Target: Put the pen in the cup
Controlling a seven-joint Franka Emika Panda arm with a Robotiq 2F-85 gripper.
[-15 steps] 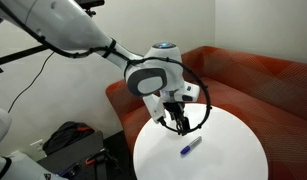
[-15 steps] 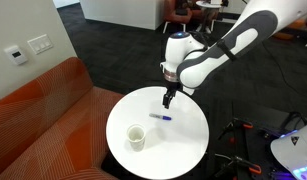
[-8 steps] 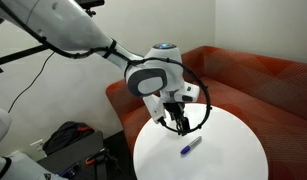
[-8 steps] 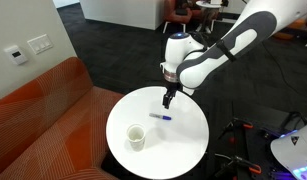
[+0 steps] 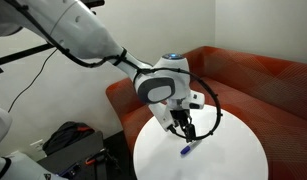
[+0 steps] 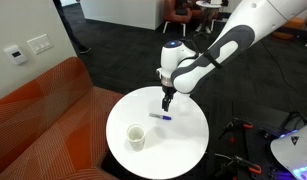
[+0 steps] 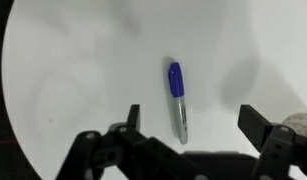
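Observation:
My gripper moves down and outward to the pen next, then closes around its grey body (image 7: 181, 117).
The pen (image 7: 177, 100) is short, with a blue cap and a grey barrel. It lies flat on the round white table (image 6: 183, 145) and shows in both exterior views (image 5: 189, 147) (image 6: 164, 117). My gripper (image 7: 193, 118) is open and hangs well above the pen, its two fingers lined up on either side of the barrel end. It also shows in both exterior views (image 5: 187, 131) (image 6: 167, 102). The white paper cup (image 6: 136, 136) stands upright on the table, apart from the pen and the gripper. It is partly in sight in the wrist view.
An orange-red sofa (image 5: 258, 85) curves round the table (image 6: 48, 110). A black bag (image 5: 68, 137) lies on the floor beside the table. Dark equipment (image 6: 248, 135) stands past the table's other side.
My gripper has moved down and closer to the pen. The pen and the cup have not moved.

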